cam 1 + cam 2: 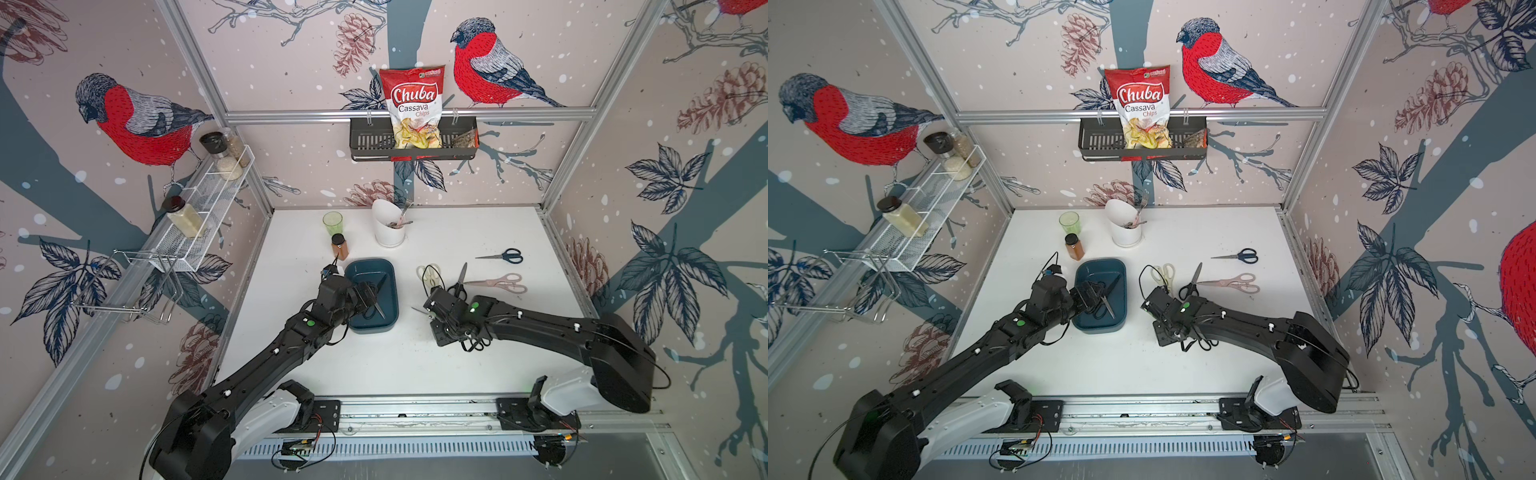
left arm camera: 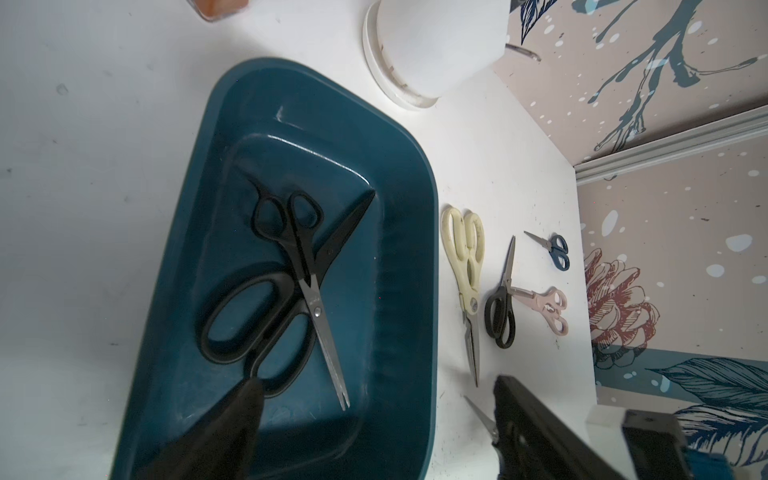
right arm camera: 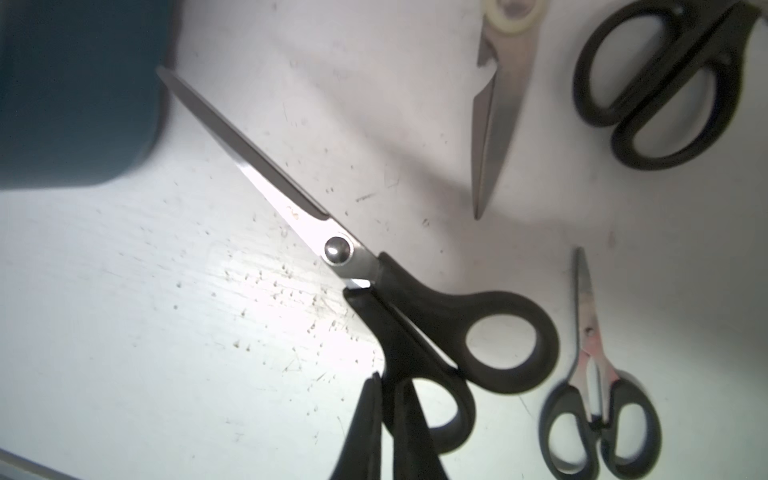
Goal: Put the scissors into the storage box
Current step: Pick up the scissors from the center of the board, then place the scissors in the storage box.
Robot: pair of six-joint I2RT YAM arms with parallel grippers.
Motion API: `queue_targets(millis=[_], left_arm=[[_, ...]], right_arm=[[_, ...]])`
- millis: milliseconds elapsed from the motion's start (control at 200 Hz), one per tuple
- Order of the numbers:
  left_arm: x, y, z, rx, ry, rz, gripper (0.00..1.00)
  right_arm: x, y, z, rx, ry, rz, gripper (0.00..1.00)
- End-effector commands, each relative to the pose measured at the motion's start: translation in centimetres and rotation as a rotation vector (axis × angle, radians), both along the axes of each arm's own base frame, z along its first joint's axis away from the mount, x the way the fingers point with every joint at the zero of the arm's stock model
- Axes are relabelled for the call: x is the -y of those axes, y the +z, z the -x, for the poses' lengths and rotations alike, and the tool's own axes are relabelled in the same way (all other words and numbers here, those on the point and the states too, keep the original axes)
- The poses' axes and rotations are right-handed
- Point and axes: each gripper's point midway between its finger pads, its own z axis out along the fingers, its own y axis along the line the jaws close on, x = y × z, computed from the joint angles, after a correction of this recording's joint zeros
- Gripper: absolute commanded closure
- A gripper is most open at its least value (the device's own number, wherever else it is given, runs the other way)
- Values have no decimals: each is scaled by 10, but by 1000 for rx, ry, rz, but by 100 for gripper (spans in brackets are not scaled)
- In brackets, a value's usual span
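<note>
My right gripper will next rise over the box's side, lower above the crossed scissors (image 1: pixel 379 306) and let go, since the held pair still hangs low outside the box.
The teal storage box (image 1: pixel 370 262) holds two black-handled scissors (image 2: pixel 291 286) lying crossed. My left gripper (image 2: pixel 376 382) hangs open over the box's near end, with one finger (image 2: pixel 241 415) at the larger pair's handle loop and the other outside the box wall. My right gripper (image 3: pixel 390 399) is shut on the handle loop of a long black-handled pair (image 3: pixel 415 316) low over the table, its blade pointing at the box (image 3: pixel 75 83). Cream shears (image 1: pixel 430 274), a black pair (image 1: pixel 459 282), a pinkish pair (image 1: pixel 498 284) and a dark-blue pair (image 1: pixel 505 255) lie beyond my right gripper (image 1: pixel 436 316). A small black pair (image 3: pixel 598 415) lies beside the held one.
A white utensil cup (image 1: pixel 388 228), a green cup (image 1: pixel 332 223) and a spice jar (image 1: pixel 339 246) stand behind the box. A black wall basket (image 1: pixel 370 143) with a chips bag hangs on the back wall. A wire shelf (image 1: pixel 208 203) with jars runs along the left wall.
</note>
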Motion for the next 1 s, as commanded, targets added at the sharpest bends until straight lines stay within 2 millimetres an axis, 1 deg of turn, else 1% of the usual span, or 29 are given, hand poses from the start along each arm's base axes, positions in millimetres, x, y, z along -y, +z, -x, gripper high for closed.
queue_targets(millis=[0,105,260,355,460,600,735,855,910,995], left_arm=[[-15,8,-7,43,45,-62,9],[-29,10,-10,52,84,-71,8],[-56,4,-10,39,156,-31,8],[-72,-2,-6,35,207,-18,8],[-87,-11,1,22,252,-4,8],[-102,-26,13,-4,297,5,8],[-109,-34,20,-13,321,9,8],[-113,-33,22,-10,330,6,8],[-114,-31,21,-4,330,1,7],[-116,-29,21,-2,329,-12,7]], right_arm=[[-6,25,-10,7,-34,-99,100],[-19,55,-28,46,-55,-208,100],[-57,96,-52,93,-40,-362,100],[-81,111,-64,101,-26,-424,100],[-106,120,-72,94,-10,-495,100],[-138,122,-73,56,2,-586,100],[-175,122,-63,-8,39,-694,100],[-202,106,-54,-71,62,-697,100],[-210,94,-50,-102,65,-686,100],[-221,82,-46,-143,66,-693,100]])
